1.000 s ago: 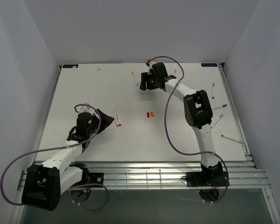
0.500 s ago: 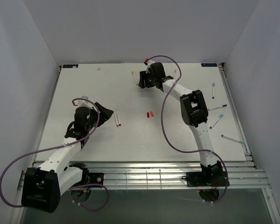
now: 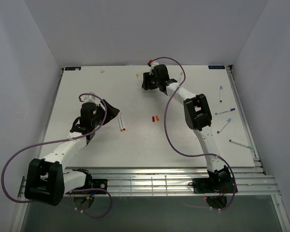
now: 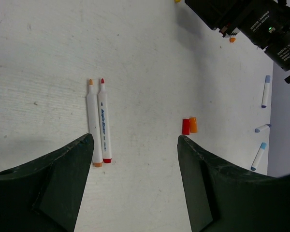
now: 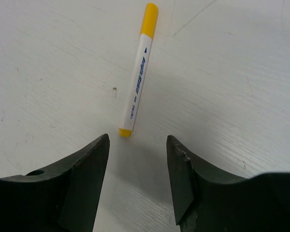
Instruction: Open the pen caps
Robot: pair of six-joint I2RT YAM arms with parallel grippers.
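Observation:
The pen at the far middle still has its yellow cap on, so my left gripper needs to move outward and down onto its white body point(image 3: 139, 81) next and close.
A loose red cap point(image 4: 185, 126) and orange cap point(image 4: 193, 124) lie side by side mid-table, also in the top view point(image 3: 155, 118). Two white pens point(image 4: 98, 123) lie side by side with bare orange and red tips; they show in the top view point(image 3: 121, 123). My left gripper point(image 4: 135, 140) is open and empty above the table, the pens by its left finger; it shows in the top view point(image 3: 113, 115). My right gripper point(image 5: 137, 140) is open and empty just short of a white pen point(image 5: 137, 79) with its yellow cap point(image 5: 150, 19) on, at the far middle point(image 3: 139, 80).
Several capped pens, purple, blue and green, lie along the table's right side point(image 3: 224, 125). Another pen lies by the right arm at the far edge point(image 3: 181, 75). The right arm's wrist point(image 4: 251, 24) fills the top right of the left wrist view.
My left gripper has moved farther away and a little right, toward the two uncapped pens. My right gripper has shifted slightly left toward the yellow pen.

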